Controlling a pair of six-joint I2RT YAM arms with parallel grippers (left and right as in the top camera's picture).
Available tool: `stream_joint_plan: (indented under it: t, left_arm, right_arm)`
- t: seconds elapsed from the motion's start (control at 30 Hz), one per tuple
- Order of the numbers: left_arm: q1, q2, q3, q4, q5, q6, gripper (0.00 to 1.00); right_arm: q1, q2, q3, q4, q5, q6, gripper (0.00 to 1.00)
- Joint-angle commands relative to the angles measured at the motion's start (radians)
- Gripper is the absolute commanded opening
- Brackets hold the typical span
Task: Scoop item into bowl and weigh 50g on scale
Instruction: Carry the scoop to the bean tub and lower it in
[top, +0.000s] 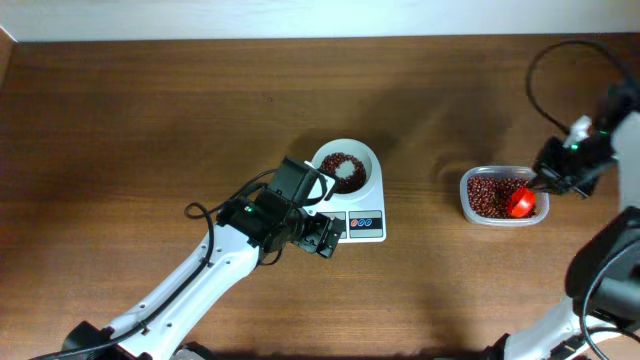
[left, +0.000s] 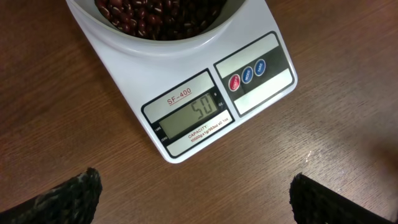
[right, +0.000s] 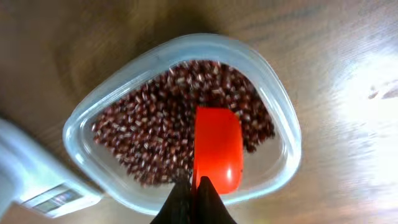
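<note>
My right gripper will move outward and toward the scale next, to bring the red scoop over the tub's middle (top: 503, 196) (right: 185, 126) and release it. The display already shows the target weight.
The white bowl (top: 343, 160) sits on the white scale (top: 365, 224) and holds dark reddish-brown beans (top: 343, 170). In the left wrist view the scale's display (left: 194, 116) reads 50, with the bowl (left: 155, 34) and its beans (left: 158, 15) at the top edge. My left gripper (top: 327, 238) (left: 193, 202) is open and empty just in front of the scale. My right gripper (top: 548, 183) (right: 194, 196) is shut on the handle of a red scoop (right: 217, 149) (top: 520, 203), which lies in the clear tub (right: 277, 168) (top: 470, 212) of beans (right: 161, 130) (top: 490, 195).
Bare brown wood table (top: 150, 120) lies around the scale and tub. A black cable (top: 545, 75) loops at the far right by the right arm. The scale's corner shows at the left edge of the right wrist view (right: 37, 190).
</note>
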Motion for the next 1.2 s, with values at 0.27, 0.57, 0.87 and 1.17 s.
stream_joint_plan:
  t: [0.27,0.57,0.87,1.17]
  left_arm:
    - [0.001,0.002,-0.005,0.001,-0.004,0.016,0.99]
    - [0.001,0.002,-0.005,0.001,-0.004,0.016,0.99]
    - [0.001,0.002,-0.005,0.001,-0.004,0.016,0.99]
    - [0.001,0.002,-0.005,0.001,-0.004,0.016,0.99]
  right_arm:
    - [0.177,-0.013,-0.016,0.058,0.279,0.029,0.08]
    - [0.177,-0.013,-0.016,0.066,0.278,0.023,1.0]
    - [0.116,-0.013,-0.016,0.06,0.315,-0.006,0.99]
    - [0.105,-0.013,-0.016,0.219,0.315,-0.001,0.99]
